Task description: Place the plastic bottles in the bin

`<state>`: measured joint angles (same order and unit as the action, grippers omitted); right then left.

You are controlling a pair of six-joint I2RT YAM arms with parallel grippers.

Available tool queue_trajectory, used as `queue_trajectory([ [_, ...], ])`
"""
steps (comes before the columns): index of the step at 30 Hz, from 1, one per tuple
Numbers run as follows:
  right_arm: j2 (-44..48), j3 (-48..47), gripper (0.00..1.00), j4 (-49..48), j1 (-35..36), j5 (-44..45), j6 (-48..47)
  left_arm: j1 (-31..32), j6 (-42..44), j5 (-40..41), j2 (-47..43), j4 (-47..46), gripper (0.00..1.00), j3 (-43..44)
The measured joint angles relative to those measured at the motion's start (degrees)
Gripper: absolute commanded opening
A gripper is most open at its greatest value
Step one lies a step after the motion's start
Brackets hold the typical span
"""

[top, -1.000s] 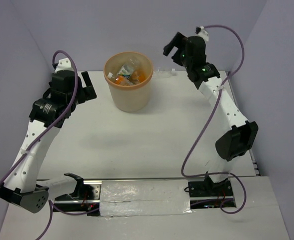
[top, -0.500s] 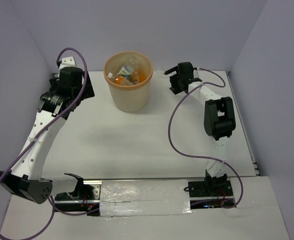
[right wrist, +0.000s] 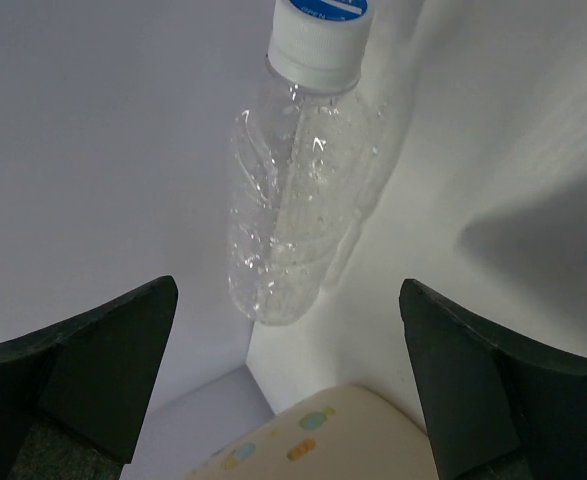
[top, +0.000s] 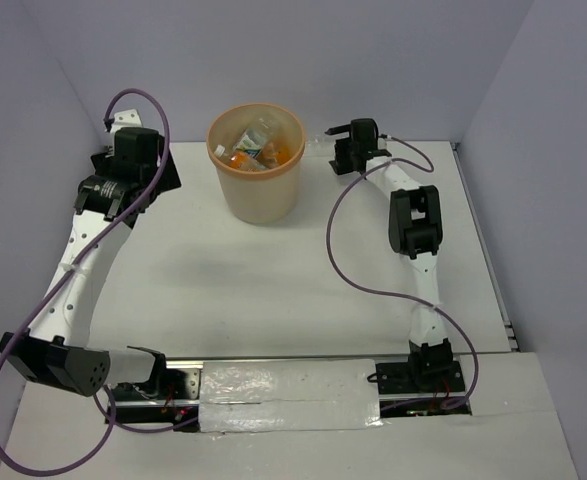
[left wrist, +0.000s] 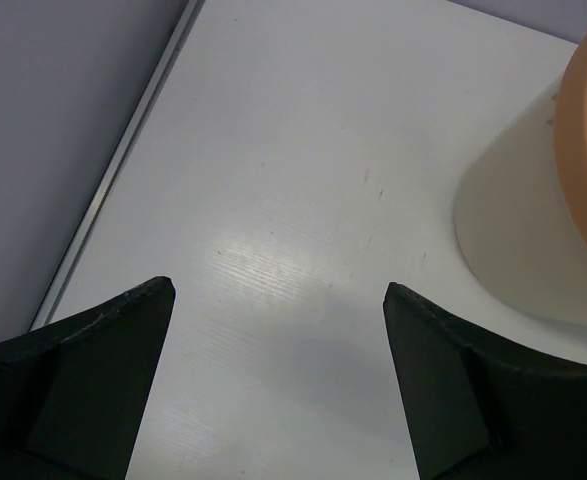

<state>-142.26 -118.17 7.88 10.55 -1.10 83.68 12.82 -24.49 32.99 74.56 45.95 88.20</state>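
The bottle's body (top: 320, 145) is along the grey panel at the back of the table, so my right gripper should next lower toward that panel and go around the bottle.
The bin (top: 228, 178) stands at the back middle of the table and holds several plastic bottles (top: 252, 146), clear and orange ones. One clear bottle with a white and blue cap (right wrist: 295, 200) lies on the table against the back wall, right of the bin; it shows faintly in the top view (top: 319, 146). My right gripper (top: 335, 150) is open and empty, low at the back, with the bottle just ahead of its fingertips (right wrist: 288, 300). My left gripper (top: 163, 165) is open and empty left of the bin, over bare table (left wrist: 278, 290).
The bin's pale wall (left wrist: 533, 220) and orange rim (left wrist: 580, 150) fill the right of the left wrist view. The bin's wall also shows at the bottom of the right wrist view (right wrist: 353, 440). Purple walls close the back and both sides.
My right arm has folded down from high above the back right to table level, its gripper now beside the bin facing the lying bottle. My left arm has shifted slightly back and left.
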Motion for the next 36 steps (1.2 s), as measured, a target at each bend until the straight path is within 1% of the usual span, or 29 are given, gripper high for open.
queue_trajectory([
  [3, -3.4, -4.0, 1.0, -0.1, 0.0, -0.2, 1.1, -0.3, 0.0, 0.3, 0.4, -0.1, 1.0, 0.2],
  [6, -4.5, -4.9, 1.0, -0.1, 0.0, -0.2, 2.2, -0.3, 0.0, 0.9, 0.4, -0.2, 1.0, 0.2],
  [19, -11.2, -13.9, 0.98, 2.0, 0.0, 2.4, 3.9, -0.4, 0.1, 1.6, 1.5, 0.3, 1.0, 0.6],
  [22, -13.9, -18.1, 0.97, 2.5, 0.2, 3.5, 4.0, -0.5, 0.2, 1.7, 1.5, 0.3, 1.0, 0.6],
  [25, -15.8, -20.6, 0.92, 1.8, 0.3, 4.0, 4.8, -0.5, 0.2, 1.8, 1.5, 0.3, 1.0, 0.6],
  [28, -15.8, -20.5, 0.75, 2.2, 0.6, 4.8, 5.2, -0.5, 0.2, 2.2, 1.5, 0.3, 0.99, 0.6],
  [29, -15.8, -20.3, 0.65, 2.3, 0.7, 5.0, 5.2, -0.5, 0.2, 2.3, 1.5, 0.3, 0.99, 0.6],
  [30, -15.8, -19.9, 0.62, 2.1, 0.8, 5.1, 5.4, -0.5, 0.2, 2.4, 1.5, 0.3, 1.0, 0.6],
  [33, -14.9, -16.5, 0.59, -1.0, 0.9, 5.4, 6.0, -0.5, 0.2, 2.6, 1.5, 0.3, 1.0, 0.6],
  [36, -9.1, -6.5, 0.58, -4.7, 1.0, 6.8, 5.9, -0.5, 0.2, 2.5, 1.5, 0.3, 0.99, 0.6],
])
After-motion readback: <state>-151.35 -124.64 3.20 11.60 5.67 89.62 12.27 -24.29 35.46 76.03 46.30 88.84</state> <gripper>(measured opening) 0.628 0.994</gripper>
